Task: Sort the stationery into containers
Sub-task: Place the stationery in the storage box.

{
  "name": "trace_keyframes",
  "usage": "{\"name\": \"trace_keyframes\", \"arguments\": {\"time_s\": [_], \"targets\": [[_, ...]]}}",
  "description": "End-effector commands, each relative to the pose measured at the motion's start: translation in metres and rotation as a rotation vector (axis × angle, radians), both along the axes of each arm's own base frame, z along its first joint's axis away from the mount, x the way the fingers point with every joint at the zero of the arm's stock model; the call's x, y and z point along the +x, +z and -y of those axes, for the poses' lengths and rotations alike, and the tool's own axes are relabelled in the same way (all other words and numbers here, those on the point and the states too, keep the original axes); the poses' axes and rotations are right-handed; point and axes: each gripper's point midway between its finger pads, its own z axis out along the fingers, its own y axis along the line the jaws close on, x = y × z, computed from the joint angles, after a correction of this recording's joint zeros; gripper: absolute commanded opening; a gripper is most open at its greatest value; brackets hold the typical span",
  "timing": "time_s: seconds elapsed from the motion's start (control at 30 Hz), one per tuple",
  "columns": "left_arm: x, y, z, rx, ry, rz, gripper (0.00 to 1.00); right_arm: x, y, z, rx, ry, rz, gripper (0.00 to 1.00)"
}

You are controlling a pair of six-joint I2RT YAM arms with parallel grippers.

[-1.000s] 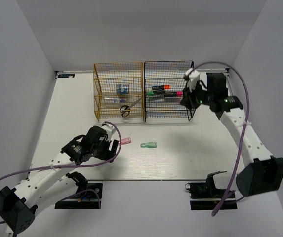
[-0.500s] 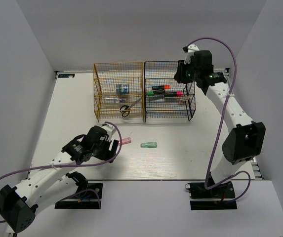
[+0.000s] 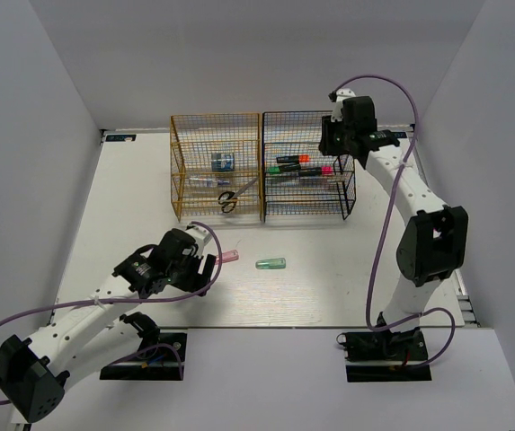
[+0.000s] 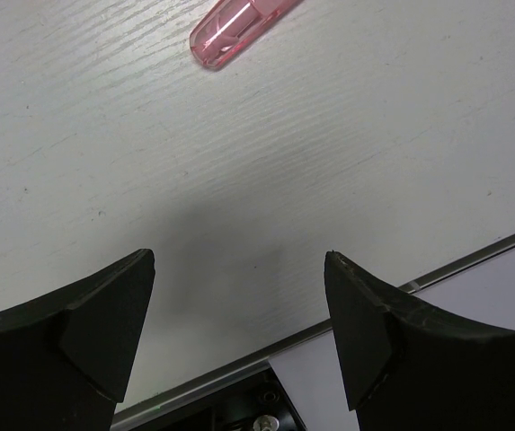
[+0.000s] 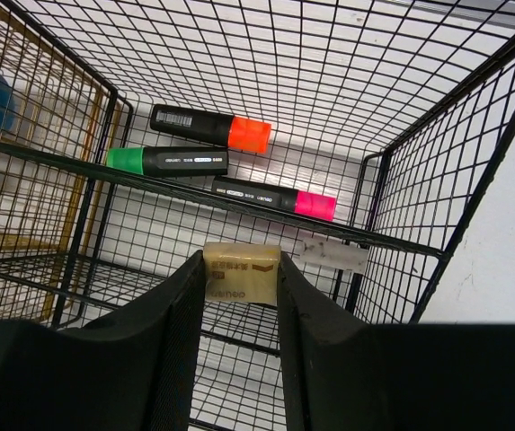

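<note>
The right gripper moves slightly down toward that spot in the black rack and releases the beige eraser [image 5: 241, 271] next, as bare mesh [image 5: 261, 230] shows beside the pink-capped highlighter.
A beige eraser [image 5: 241, 271] sits pinched between the fingers of my right gripper [image 5: 242, 268], which hangs above the black rack [image 3: 307, 166]. Below it, on a shelf of the black rack [image 5: 347, 108], lie three highlighters: orange cap [image 5: 210, 127], green cap [image 5: 167, 161], pink cap [image 5: 275, 197]. The gold-yellow rack [image 3: 216, 166] holds a blue tape roll [image 3: 223, 162], a clear pen [image 3: 204, 181] and black scissors [image 3: 228, 200]. My left gripper [image 4: 239, 260] is open low over the table, near a pink capsule [image 4: 239, 22]. On the table lie the pink capsule [image 3: 228, 257] and a green capsule [image 3: 270, 263].
The table's near edge [image 4: 329, 328] runs just under my left gripper. White walls close in the table on three sides. The right arm [image 3: 419, 224] rises tall at the table's right side, with its purple cable arcing off to the right of the black rack.
The right arm has swung left and upright, bringing its gripper with the eraser from the black rack's right side to above its top. The left arm has not moved.
</note>
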Motion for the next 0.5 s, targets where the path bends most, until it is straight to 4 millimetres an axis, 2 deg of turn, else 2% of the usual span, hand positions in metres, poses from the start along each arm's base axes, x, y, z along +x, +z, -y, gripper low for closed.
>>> {"name": "trace_keyframes", "arguments": {"time_s": [0.0, 0.03, 0.07, 0.13, 0.27, 0.3, 0.37, 0.4, 0.47], "targets": [[0.004, 0.004, 0.001, -0.007, 0.002, 0.019, 0.86, 0.007, 0.002, 0.001, 0.003, -0.030, 0.009, 0.00], [0.004, 0.004, 0.001, -0.006, 0.001, 0.020, 0.86, 0.008, -0.004, 0.002, -0.002, -0.032, 0.000, 0.00], [0.004, 0.005, 0.001, -0.008, 0.000, 0.024, 0.86, 0.008, -0.008, 0.002, -0.006, -0.033, -0.010, 0.08], [0.004, 0.004, 0.000, -0.004, 0.005, 0.022, 0.86, 0.007, -0.013, 0.002, -0.011, -0.032, -0.028, 0.18], [0.004, 0.004, 0.001, -0.007, 0.002, 0.019, 0.86, 0.006, -0.020, 0.002, -0.018, -0.030, -0.047, 0.29], [0.004, 0.002, 0.001, -0.002, 0.002, 0.013, 0.86, 0.004, -0.023, 0.003, -0.018, -0.029, -0.055, 0.36], [0.004, 0.003, 0.002, -0.002, -0.005, 0.013, 0.86, 0.003, -0.025, 0.002, -0.023, -0.021, -0.059, 0.44], [0.004, 0.002, 0.002, -0.004, -0.002, 0.014, 0.88, 0.002, -0.023, 0.002, -0.020, -0.017, -0.059, 0.51], [0.004, 0.001, 0.003, -0.007, -0.010, 0.010, 0.88, 0.000, -0.021, 0.002, -0.015, -0.012, -0.057, 0.57]]}}
